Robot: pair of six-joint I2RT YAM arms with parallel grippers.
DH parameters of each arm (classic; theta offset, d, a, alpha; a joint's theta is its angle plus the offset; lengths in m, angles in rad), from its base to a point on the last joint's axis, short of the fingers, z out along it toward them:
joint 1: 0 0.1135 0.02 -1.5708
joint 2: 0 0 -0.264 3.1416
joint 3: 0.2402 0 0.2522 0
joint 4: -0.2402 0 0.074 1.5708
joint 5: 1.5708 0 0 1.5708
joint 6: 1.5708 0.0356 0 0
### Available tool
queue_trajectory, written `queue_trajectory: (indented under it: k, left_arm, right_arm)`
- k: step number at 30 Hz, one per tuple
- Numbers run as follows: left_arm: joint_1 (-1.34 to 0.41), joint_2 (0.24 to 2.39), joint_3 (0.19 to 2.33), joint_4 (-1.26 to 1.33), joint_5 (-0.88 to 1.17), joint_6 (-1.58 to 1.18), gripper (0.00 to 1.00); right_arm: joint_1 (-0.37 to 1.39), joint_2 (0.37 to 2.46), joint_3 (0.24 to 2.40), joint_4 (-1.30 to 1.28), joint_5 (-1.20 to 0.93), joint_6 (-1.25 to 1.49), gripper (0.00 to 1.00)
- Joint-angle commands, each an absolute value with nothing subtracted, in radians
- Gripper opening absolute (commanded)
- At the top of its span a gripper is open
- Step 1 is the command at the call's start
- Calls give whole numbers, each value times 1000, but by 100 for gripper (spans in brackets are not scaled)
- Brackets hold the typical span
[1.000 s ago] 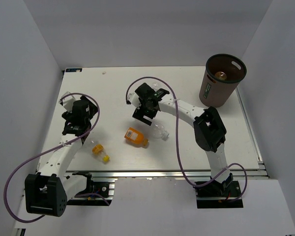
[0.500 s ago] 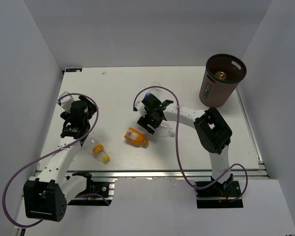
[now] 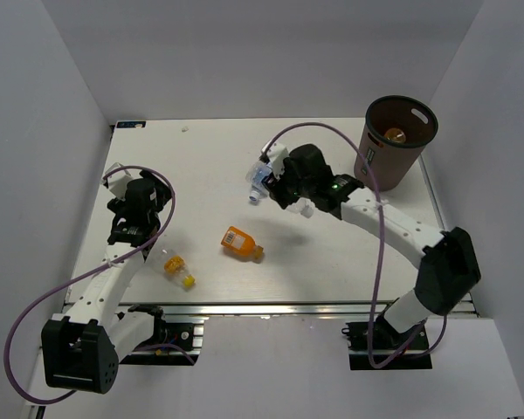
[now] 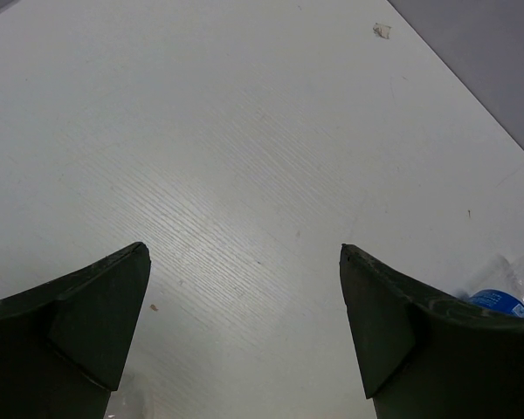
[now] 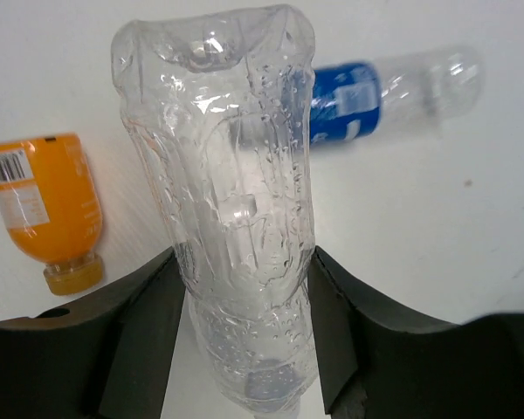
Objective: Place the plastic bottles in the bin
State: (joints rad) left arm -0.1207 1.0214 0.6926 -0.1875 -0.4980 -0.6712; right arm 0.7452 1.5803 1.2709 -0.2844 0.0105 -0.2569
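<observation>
The bin's opening is to the right of my right gripper in the top view. I will swing that way over it and release the larger bottle (image 3: 306,209).
My right gripper (image 5: 244,323) (image 3: 295,197) is shut on the larger clear bottle (image 5: 231,166) (image 3: 306,209) and holds it above the table. Below it lie the clear bottle with the blue label (image 5: 375,92) (image 3: 260,179) and an orange-filled bottle (image 5: 48,205) (image 3: 241,242). A small bottle with a yellow cap (image 3: 178,269) lies near the left arm. My left gripper (image 4: 244,332) (image 3: 125,232) hangs open over bare table, and the blue-label bottle (image 4: 506,297) shows at the right edge of its view. The dark-brown bin (image 3: 380,166) stands at the back right with an orange bottle (image 3: 391,134) inside.
White walls close in the table on the left, back and right. A metal rail (image 3: 288,307) runs along the near edge. A purple cable (image 3: 332,129) loops above the right arm. A small white scrap (image 4: 382,30) lies on the table far ahead of the left gripper.
My right gripper closed on the larger clear bottle and lifted it off the table, moving right and back. The right arm stretched out. The left arm has barely moved.
</observation>
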Motion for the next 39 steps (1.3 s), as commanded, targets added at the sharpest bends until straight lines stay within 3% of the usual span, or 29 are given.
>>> queue_trajectory:
  k: [1, 4, 9, 17, 30, 33, 36, 37, 39]
  left_arm:
    - [-118, 1009, 696, -196, -517, -673, 98]
    - [-118, 1006, 698, -193, -520, -672, 98]
    - [-118, 1005, 696, -193, -514, -676, 98]
    - [-118, 1002, 690, -187, -522, -683, 98]
    - [-118, 1008, 680, -169, -495, -680, 98]
    - [-118, 999, 663, -149, -470, -690, 98]
    - [-118, 999, 664, -162, -440, -716, 98]
    - [-118, 1000, 678, -175, -446, -735, 98]
    - [-118, 1000, 693, -215, -445, -747, 98]
  right_arm:
    - [721, 1482, 1259, -205, -35, -279, 31]
    - [704, 1424, 1282, -181, 49, -295, 30]
    - [528, 1341, 1289, -26, 149, -194, 20]
    - [233, 1278, 1221, 397, 311, -112, 17]
    - [-41, 1413, 1249, 443, 151, 123, 21]
    - [-58, 1440, 1226, 446, 83, 150, 33]
    - [-60, 1457, 1219, 434, 38, 126, 65]
    - [-58, 1456, 1218, 417, 29, 123, 89]
    - [-58, 1439, 1216, 390, 5, 120, 89]
